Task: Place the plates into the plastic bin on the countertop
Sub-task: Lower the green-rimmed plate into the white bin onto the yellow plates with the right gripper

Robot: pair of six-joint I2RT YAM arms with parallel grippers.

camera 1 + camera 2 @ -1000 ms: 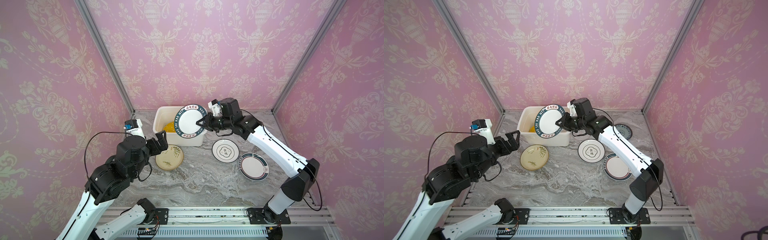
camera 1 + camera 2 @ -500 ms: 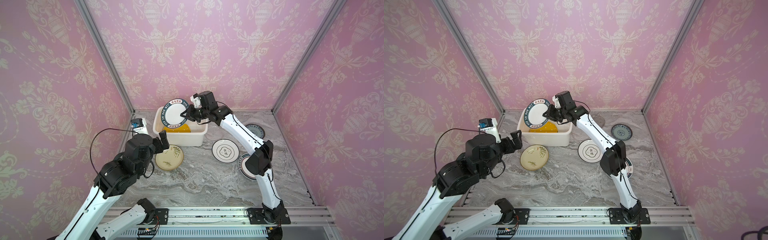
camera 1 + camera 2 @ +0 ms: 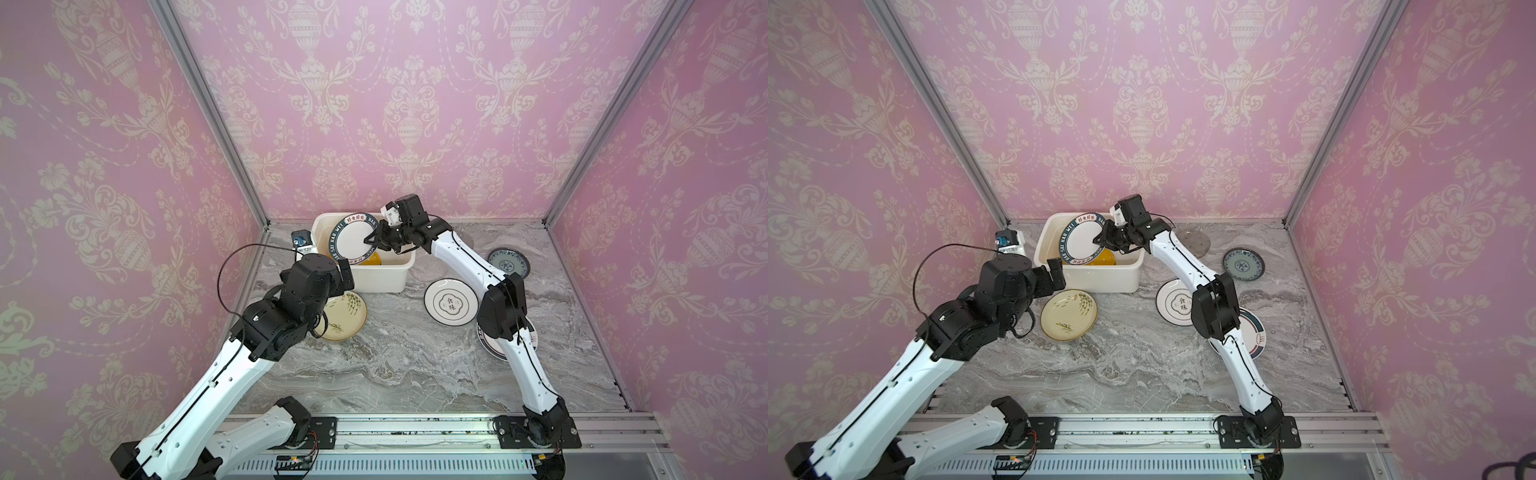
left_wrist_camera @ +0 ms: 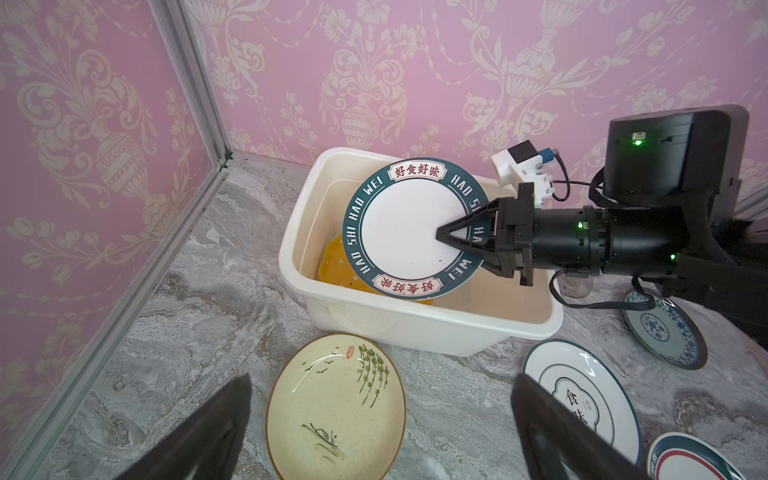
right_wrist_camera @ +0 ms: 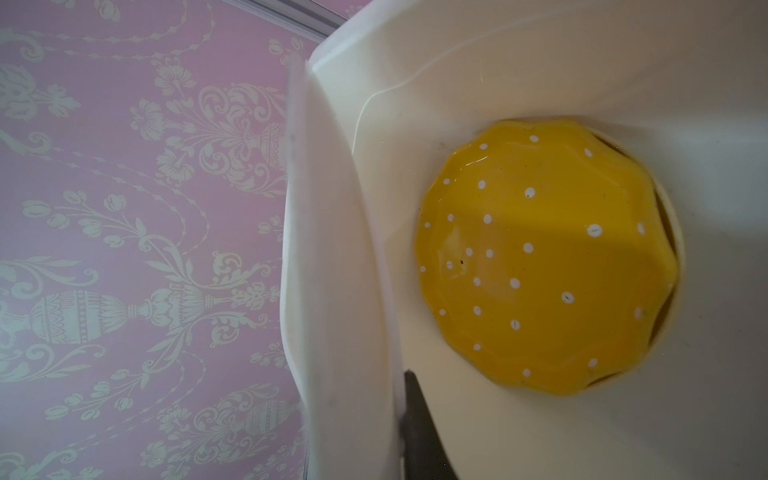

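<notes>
My right gripper lowers next toward the yellow dotted plate [image 5: 540, 257] below and releases the white plate's edge, since the white plate still stands above the bin.
My right gripper [image 3: 370, 240] [image 4: 440, 237] is shut on the edge of a white plate with a dark lettered rim [image 3: 353, 239] [image 3: 1081, 241] [image 4: 409, 228]. The plate stands tilted on edge above the white plastic bin [image 3: 382, 278] [image 3: 1113, 276] [image 4: 415, 328]. A yellow dotted plate [image 3: 371, 259] [image 5: 540, 257] lies on the bin's floor. In the right wrist view the held plate [image 5: 332, 291] shows edge-on with one finger [image 5: 415, 415] against it. My left gripper [image 3: 1050, 276] [image 4: 382, 378] hangs open over a cream plate with sprigs [image 3: 345, 318] [image 3: 1069, 316] [image 4: 336, 411] in front of the bin.
On the marble countertop [image 3: 395, 365], right of the bin, lie a white plate with characters [image 3: 451, 306] [image 4: 582, 399], a blue-patterned plate [image 3: 509, 262] [image 3: 1244, 264], a glass plate [image 3: 1198, 243] and a dark-rimmed plate [image 3: 1252, 332] partly under my right arm. Pink walls close three sides.
My right gripper has carried the lettered plate from in front of the bin to over its opening. My left arm has shifted towards the bin, still open.
</notes>
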